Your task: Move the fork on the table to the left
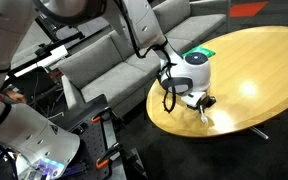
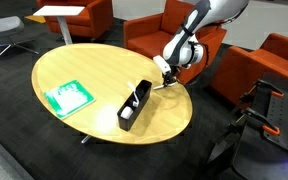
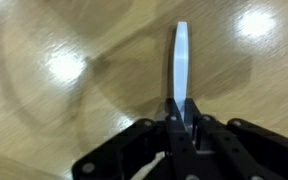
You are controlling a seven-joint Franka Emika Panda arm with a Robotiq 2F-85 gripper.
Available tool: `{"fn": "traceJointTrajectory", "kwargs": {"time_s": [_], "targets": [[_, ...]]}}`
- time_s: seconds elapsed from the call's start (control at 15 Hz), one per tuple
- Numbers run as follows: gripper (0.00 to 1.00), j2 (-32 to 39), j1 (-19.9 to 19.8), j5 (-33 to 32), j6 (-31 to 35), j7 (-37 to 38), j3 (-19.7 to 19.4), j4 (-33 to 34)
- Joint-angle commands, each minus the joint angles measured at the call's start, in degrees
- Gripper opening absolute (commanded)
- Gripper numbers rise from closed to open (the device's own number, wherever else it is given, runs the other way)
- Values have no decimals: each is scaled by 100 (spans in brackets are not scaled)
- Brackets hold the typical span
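The bare wood (image 2: 171, 106) between the black box and the edge of the table is clear, so my gripper needs to carry the fork low across to that spot next and let go of it.
The fork (image 3: 181, 62) is a thin whitish sliver. In the wrist view it sticks out from between my gripper's (image 3: 180, 112) two black fingers, which are shut on its near end. It hangs just above the glossy light wood table (image 3: 54, 70). In both exterior views my gripper (image 1: 201, 103) (image 2: 164, 79) is low over the table's (image 1: 254, 70) (image 2: 84, 70) edge nearest the robot. In an exterior view the fork (image 2: 171, 85) shows as a faint pale line under the gripper.
A black rectangular box (image 2: 134, 105) and a green flat card (image 2: 68, 96) lie on the table; the card also shows in an exterior view (image 1: 199, 51). A grey sofa (image 1: 104, 50) and orange armchairs (image 2: 164, 25) surround the table.
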Motion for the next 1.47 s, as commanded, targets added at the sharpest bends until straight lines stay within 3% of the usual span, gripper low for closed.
{"fn": "traceJointTrajectory", "kwargs": {"time_s": [0.0, 0.2, 0.53, 0.73, 0.87, 1.27, 1.33, 1.4], "targets": [[3, -989, 276, -107, 187, -136, -254, -1363], [3, -1528, 457, -207, 432, -423, -290, -2228], [3, -2029, 440, -98, 1208, -958, 298, -3253], [3, -1893, 140, -56, 1778, -982, 962, -3335], [3, -1705, 46, -97, 1903, -898, 1206, -3214], [3, -1553, 150, -91, 1747, -821, 1145, -2959], [36, -1555, 178, -84, 1745, -815, 1117, -2938], [39, -1567, 189, -87, 1720, -820, 1106, -2920]]}}
